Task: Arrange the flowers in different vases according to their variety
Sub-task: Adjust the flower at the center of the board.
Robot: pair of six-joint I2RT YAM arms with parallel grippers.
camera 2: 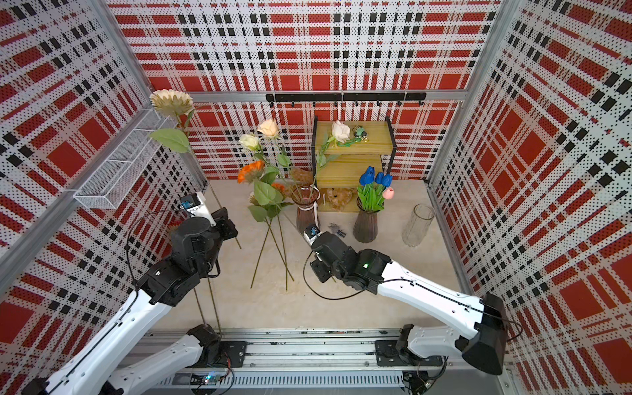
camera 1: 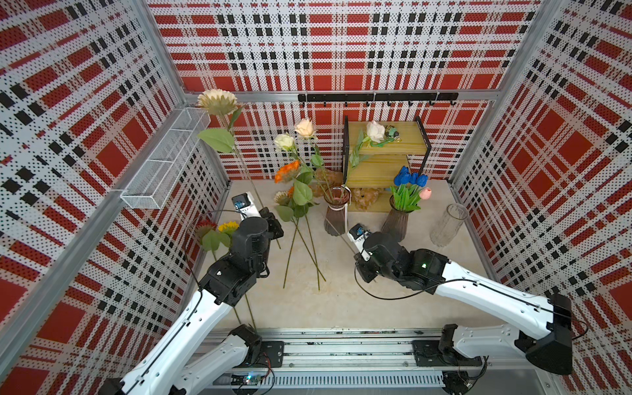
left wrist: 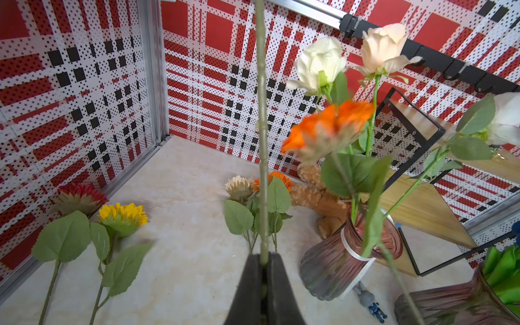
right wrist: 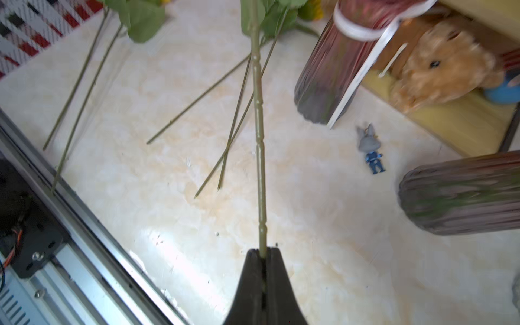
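Note:
The bare tabletop below is clear of loose stems, so my right gripper should lower toward it and release the stem of the orange sunflower there.
My left gripper (left wrist: 263, 260) is shut on the long green stem (left wrist: 261, 140) of a tall cream sunflower (camera 1: 217, 101), held upright near the left wall. My right gripper (right wrist: 264, 254) is shut on the stem (right wrist: 259, 126) of an orange sunflower (camera 1: 287, 171), which leans left of the vases. A purple vase (camera 1: 337, 213) holds three cream-white roses (camera 1: 284, 141). A second purple vase (camera 1: 396, 220) holds blue and pink tulips (camera 1: 408, 179). The clear vase (camera 1: 448, 225) stands empty at the right. Red (left wrist: 77, 197), yellow (left wrist: 123, 215) and smaller cream and orange sunflowers (left wrist: 240, 187) lie on the table.
A white wire basket (camera 1: 164, 164) hangs on the left wall. A wooden shelf (camera 1: 386, 154) with brown plush toys (camera 1: 366, 198) stands at the back, under a black hook rail (camera 1: 376, 97). A small rabbit figurine (right wrist: 370, 146) lies between the purple vases. Loose stems (camera 1: 302, 253) cross mid-table.

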